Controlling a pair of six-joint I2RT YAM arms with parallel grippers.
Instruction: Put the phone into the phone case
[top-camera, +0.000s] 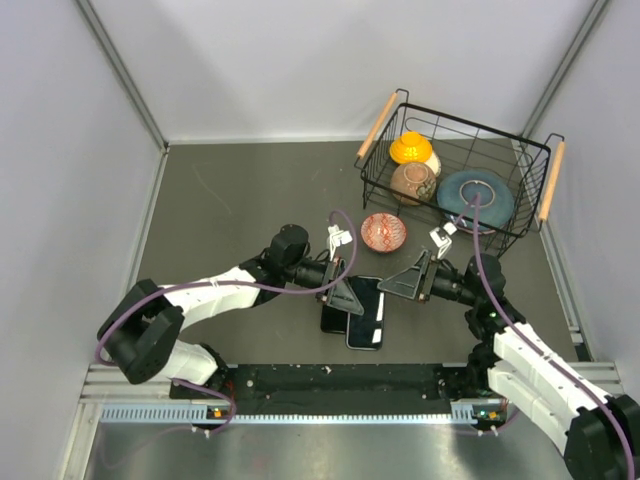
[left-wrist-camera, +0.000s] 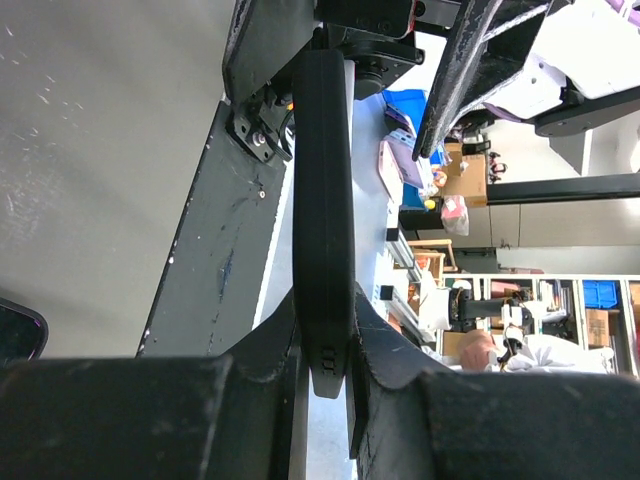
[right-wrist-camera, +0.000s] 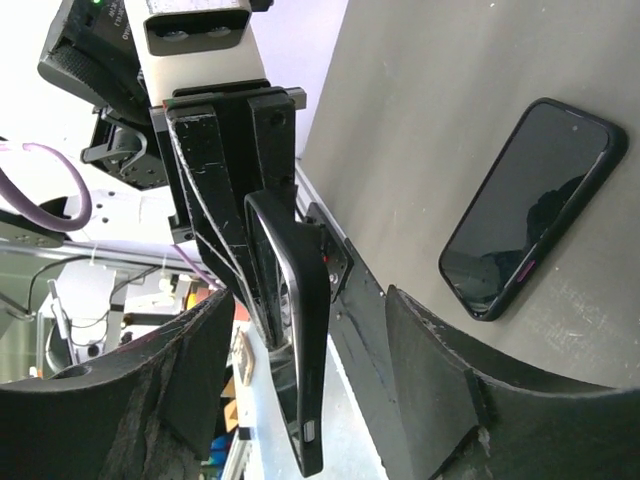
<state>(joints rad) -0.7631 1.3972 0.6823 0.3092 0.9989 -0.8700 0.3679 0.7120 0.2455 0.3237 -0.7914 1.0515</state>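
Note:
I will move my left gripper to the left in the top view next, then lower it to let go of the case with the phone in it on the bare table, because another phone lies underneath the case.
My left gripper (top-camera: 345, 292) is shut on a black phone case (top-camera: 366, 312) and holds it flat well above the table, one finger above it and one below. In the left wrist view the case (left-wrist-camera: 324, 200) runs edge-on between the fingers (left-wrist-camera: 262, 352). In the right wrist view the case (right-wrist-camera: 308, 330) shows a thin silver line and dark glass along one face. I cannot tell how that glass sits in it. A dark phone (right-wrist-camera: 530, 210) lies flat on the table, partly hidden under the case in the top view (top-camera: 331, 318). My right gripper (top-camera: 412, 280) is open and empty, just right of the case.
A black wire basket (top-camera: 372, 170) with wooden handles stands at the back right. It holds an orange bowl (top-camera: 410, 147), a brown bowl (top-camera: 412, 182) and a blue plate (top-camera: 476, 197). A red patterned bowl (top-camera: 383, 231) sits just behind the grippers. A black rail (top-camera: 340, 378) runs along the near edge.

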